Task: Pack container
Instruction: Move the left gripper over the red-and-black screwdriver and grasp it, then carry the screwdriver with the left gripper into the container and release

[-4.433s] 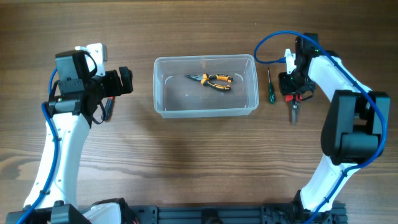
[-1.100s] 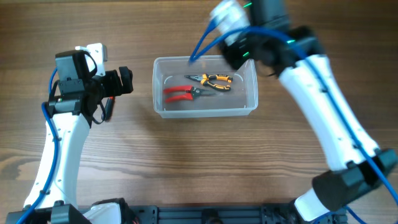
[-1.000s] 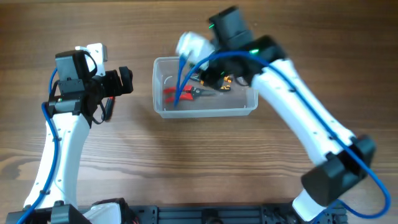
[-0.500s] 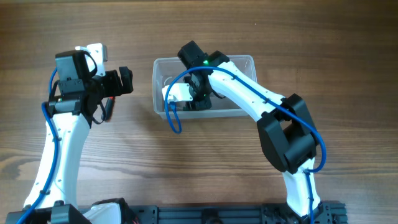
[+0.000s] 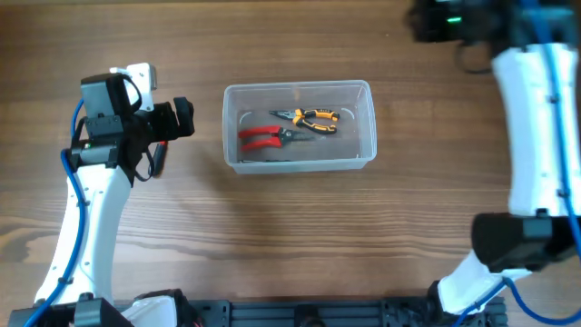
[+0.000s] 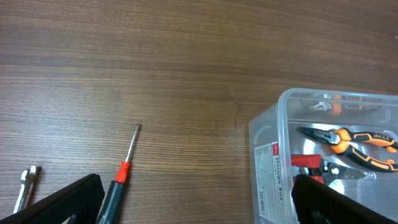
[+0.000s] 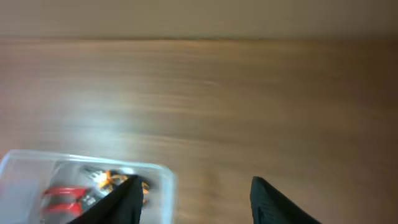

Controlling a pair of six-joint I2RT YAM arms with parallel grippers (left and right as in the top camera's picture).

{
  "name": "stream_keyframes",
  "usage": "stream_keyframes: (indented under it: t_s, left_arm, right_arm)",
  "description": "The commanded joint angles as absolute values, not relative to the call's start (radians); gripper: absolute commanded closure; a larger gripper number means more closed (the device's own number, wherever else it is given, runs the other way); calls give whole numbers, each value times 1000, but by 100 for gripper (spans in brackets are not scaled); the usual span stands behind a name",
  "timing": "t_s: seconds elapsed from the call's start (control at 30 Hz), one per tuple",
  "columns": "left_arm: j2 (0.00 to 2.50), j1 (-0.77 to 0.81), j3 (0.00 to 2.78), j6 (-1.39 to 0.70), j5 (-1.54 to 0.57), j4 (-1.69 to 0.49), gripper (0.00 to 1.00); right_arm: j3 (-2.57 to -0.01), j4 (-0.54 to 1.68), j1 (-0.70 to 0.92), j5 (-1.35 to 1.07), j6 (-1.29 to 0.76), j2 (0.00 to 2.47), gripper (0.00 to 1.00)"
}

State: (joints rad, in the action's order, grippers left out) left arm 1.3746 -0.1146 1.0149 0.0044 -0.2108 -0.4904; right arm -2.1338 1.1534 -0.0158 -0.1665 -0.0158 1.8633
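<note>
My left gripper should next go down toward the left in its wrist view, onto the screwdriver's handle by the red collar (image 5: 161,150), because the tool is still outside the container (image 5: 300,156).
The clear container (image 5: 300,156) stands mid-table. Inside it lie orange-handled pliers (image 5: 311,118) and red-handled pliers (image 5: 261,136). My left gripper (image 5: 185,119) hovers just left of the tub, open wide and empty. From the left wrist, the container (image 6: 268,163) is at right with the orange pliers (image 6: 351,142) and red pliers (image 6: 308,162) showing inside. My right gripper (image 5: 425,24) is high at the far right back, away from the tub. In the blurred right wrist view the gripper (image 7: 196,202) is open with bare wood between its fingers, and the container (image 7: 163,180) sits lower left.
A screwdriver (image 6: 122,177) with a red collar and dark handle lies on the wood left of the tub, beneath my left gripper. The end of a small metal wrench (image 6: 25,185) lies further left. In the overhead view the screwdriver (image 5: 160,153) peeks from under the left arm.
My right arm has pulled out of the container and swung up to the far right back, its jaws opening on the way. The left arm has not moved.
</note>
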Motion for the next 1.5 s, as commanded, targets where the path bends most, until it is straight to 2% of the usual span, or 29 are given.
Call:
stream_keyframes:
  t_s: [0.0,0.07,0.1,0.13,0.33,0.43,0.47,0.57,0.83,0.97,1.07,1.27,1.37,1.47]
  left_arm:
    - [1380,-120,1034,-36,-287,-518,0]
    - [1384,-120,1033,-36,-310,-548,0]
    - [1388,-123,1033,-38,-271,-604,0]
    - [1402,-123,1033,-39,-197,-659,0]
    - [1572,-167,1034,2,-33,-774,0]
    - [1696,-183,1034,131,-7,-746,16]
    - [1715,-181,1034,163,20,-734,15]
    - [1724,-182,1047,179,52,-733,1]
    - [1901,-190,1489,228,54,-1120,0]
    - [1982,-190,1500,234,54,-1112,0]
    - [1996,-190,1500,339,54,-1099,5]
    - [2009,-190,1497,484,46,-1005,8]
    - [2043,-186,1496,455,43,-1022,10]
    - [2072,-185,1484,411,35,-1021,17]
  right_arm:
    - [-2092,1190,-226,-124,-188,1902,41]
    - [-2038,1192,-311,-124,-213,1918,41]
    - [-1993,1199,-345,-128,-212,1927,34]
    - [-1947,1197,-359,-128,-213,1929,0]
    - [-1792,1145,-357,-128,-213,1929,0]
    - [-1784,1133,-357,-128,-212,1929,0]
    - [-1784,1133,-357,-128,-212,1929,0]
    - [-1784,1114,-357,-128,-212,1929,0]
    - [-1784,976,-357,-128,-212,1929,0]
    - [-1784,975,-357,-128,-212,1929,0]
    - [-1784,975,-357,-128,-212,1929,0]
    - [-1784,976,-357,-128,-212,1929,0]
    - [-1784,975,-357,-127,-212,1929,0]
    - [-1784,975,-357,-128,-212,1929,0]
